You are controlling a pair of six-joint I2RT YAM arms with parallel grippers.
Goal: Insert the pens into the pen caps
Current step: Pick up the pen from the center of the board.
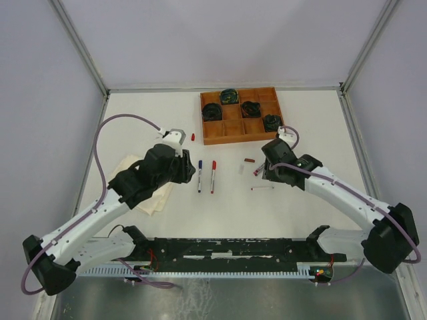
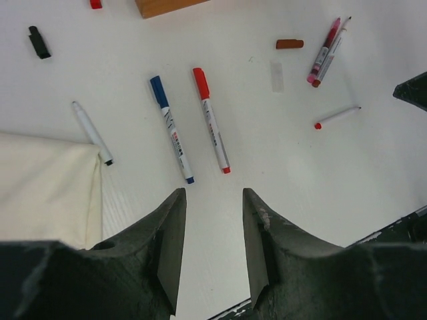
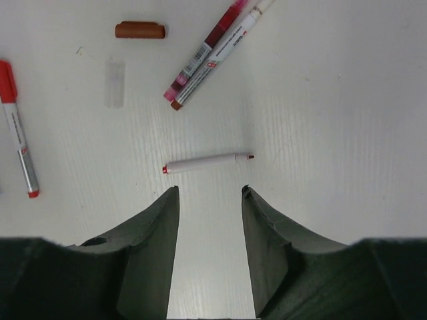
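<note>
The brown-ended pen's body [image 3: 220, 55] sits at a slant below and outward, so my right gripper should next go outward and down, turning in line to close on it.
My left gripper [image 2: 213, 193] is open and empty, just short of a blue-capped pen [image 2: 171, 129] and a red-capped pen [image 2: 211, 120] lying side by side. An uncapped black-tipped pen [image 2: 92, 133] lies at the cloth's edge. A black cap [image 2: 39, 41] and a red cap [image 2: 96, 3] lie further off. My right gripper [image 3: 210, 191] is open and empty, just short of an uncapped red-tipped pen [image 3: 207, 162]. Beyond it lie a pink pen [image 3: 207, 50] beside a brown-ended pen [image 3: 223, 52], a brown cap [image 3: 139, 30] and a clear cap [image 3: 115, 83].
A wooden compartment tray [image 1: 240, 130] with dark coiled cable bundles [image 1: 229, 95] stands at the back of the table. A folded cream cloth [image 2: 47, 180] lies under my left arm. A black rail [image 1: 227, 253] runs along the near edge.
</note>
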